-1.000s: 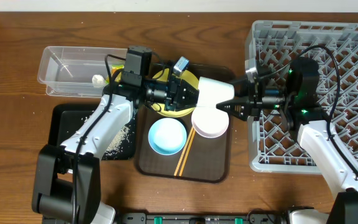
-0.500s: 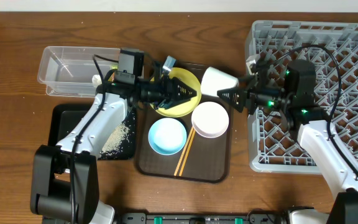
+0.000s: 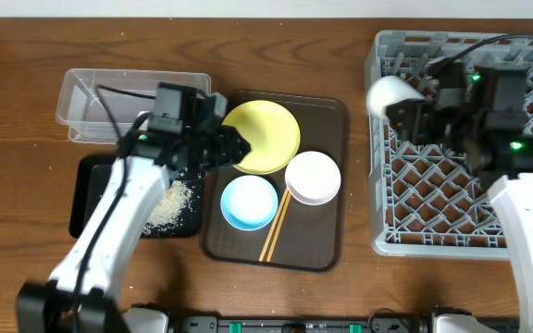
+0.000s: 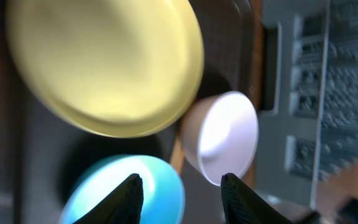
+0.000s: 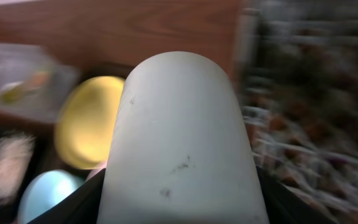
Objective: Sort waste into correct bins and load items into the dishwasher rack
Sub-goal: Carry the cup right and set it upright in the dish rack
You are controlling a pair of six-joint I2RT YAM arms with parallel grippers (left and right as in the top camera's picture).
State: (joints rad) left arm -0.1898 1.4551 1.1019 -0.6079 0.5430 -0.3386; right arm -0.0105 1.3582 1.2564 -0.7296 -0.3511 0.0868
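The right gripper next draws the cup (image 3: 382, 91) back and down onto the rack's wires to release it, since the rack's empty near section (image 3: 470, 200) lies below and back.
My right gripper (image 3: 400, 102) is shut on the small white cup (image 3: 382, 91), held on its side above the left edge of the grey dishwasher rack (image 3: 470, 185). In the right wrist view the cup (image 5: 179, 124) fills the frame between the dark fingers (image 5: 79, 205). My left gripper (image 3: 240, 145) hovers at the left rim of the yellow-green plate (image 3: 266, 134), open and empty. The left wrist view shows its fingertips (image 4: 132, 190) over the light blue bowl (image 4: 104, 196) and the white bowl (image 4: 225, 137). Wooden chopsticks (image 3: 274, 233) lie on the brown tray.
The brown serving tray (image 3: 327, 254) carries the plate, the white bowl (image 3: 313, 178) and the blue bowl (image 3: 250, 202). A clear tub (image 3: 109, 97) stands at the back left. Before it lies a black tray (image 3: 91, 194) with whitish crumbs (image 3: 176, 202).
My right gripper carried the cup back and to the right, from the tray to the rack's edge. My left gripper drew back left off the plate and widened; the white cup it held is now in my right gripper.
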